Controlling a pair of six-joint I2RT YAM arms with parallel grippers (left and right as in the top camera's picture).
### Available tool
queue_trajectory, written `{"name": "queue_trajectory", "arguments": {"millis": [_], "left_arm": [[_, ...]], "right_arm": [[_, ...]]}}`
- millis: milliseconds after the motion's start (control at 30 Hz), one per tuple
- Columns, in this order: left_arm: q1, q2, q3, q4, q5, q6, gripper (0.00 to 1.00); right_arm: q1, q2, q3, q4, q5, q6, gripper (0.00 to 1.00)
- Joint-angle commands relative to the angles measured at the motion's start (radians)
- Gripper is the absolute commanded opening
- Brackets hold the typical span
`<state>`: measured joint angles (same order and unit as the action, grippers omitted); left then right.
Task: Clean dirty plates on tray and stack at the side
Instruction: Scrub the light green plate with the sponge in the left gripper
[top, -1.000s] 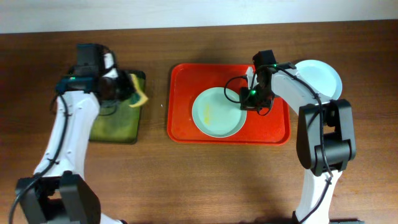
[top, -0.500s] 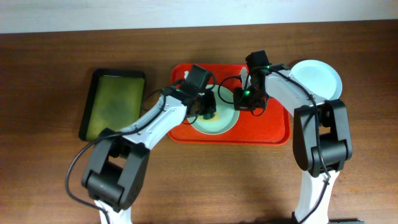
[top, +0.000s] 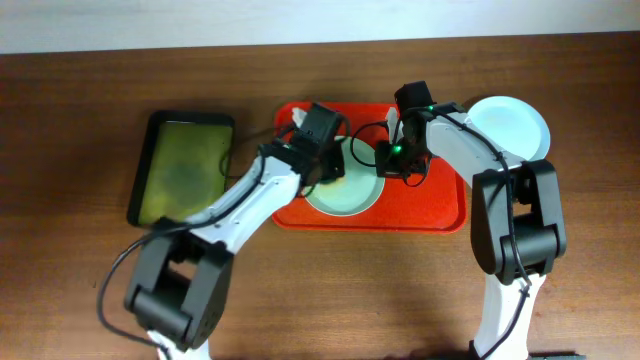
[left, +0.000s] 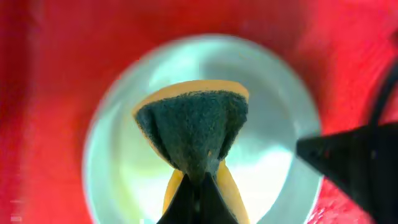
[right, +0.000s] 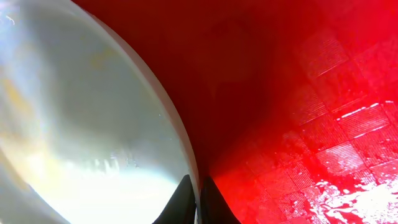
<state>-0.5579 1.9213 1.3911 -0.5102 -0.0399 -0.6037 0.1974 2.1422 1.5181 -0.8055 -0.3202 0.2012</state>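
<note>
My right gripper raises the mint-blue plate's rim next and carries it over the other pale plate (top: 509, 132) to the gripper's right in the overhead view. It then lowers and releases it.
A pale mint-blue plate (top: 352, 196) lies on the red tray (top: 440, 205). My left gripper (top: 322, 160) is shut on a yellow sponge with a dark green face (left: 196, 130) and holds it over the plate (left: 273, 99). My right gripper (top: 392, 160) is shut on the plate's right rim; its jaws (right: 199, 200) pinch the rim of the plate (right: 81, 112) above the wet tray floor (right: 311, 106). Another pale plate (top: 515, 125) lies on the table just right of the tray.
A black-rimmed olive-green tray (top: 183, 165) lies on the wooden table left of the red tray. The right gripper's dark body (left: 357, 158) shows at the plate's edge in the left wrist view.
The left arm swung from the green tray over to the plate with the sponge, moving lower as it went. The right gripper moved slightly left and stays on the rim.
</note>
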Motion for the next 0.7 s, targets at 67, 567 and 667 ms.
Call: {"name": "queue_trajectory", "arguments": {"millis": [67,567,667], "left_arm": [[-0.026,0.121,0.003,-0.067,-0.146,-0.016,0.00],[0.414,-0.169,-0.002,-0.174,-0.090,0.087,0.00],[0.577,-0.152,-0.053,-0.182,-0.087,0.086,0.00]], "right_arm": [[0.008,0.009,-0.017,-0.007,0.017,-0.001,0.06],[0.008,0.009,-0.017,-0.012,0.018,-0.001,0.06],[0.008,0.009,-0.017,-0.005,0.017,-0.001,0.05]]}}
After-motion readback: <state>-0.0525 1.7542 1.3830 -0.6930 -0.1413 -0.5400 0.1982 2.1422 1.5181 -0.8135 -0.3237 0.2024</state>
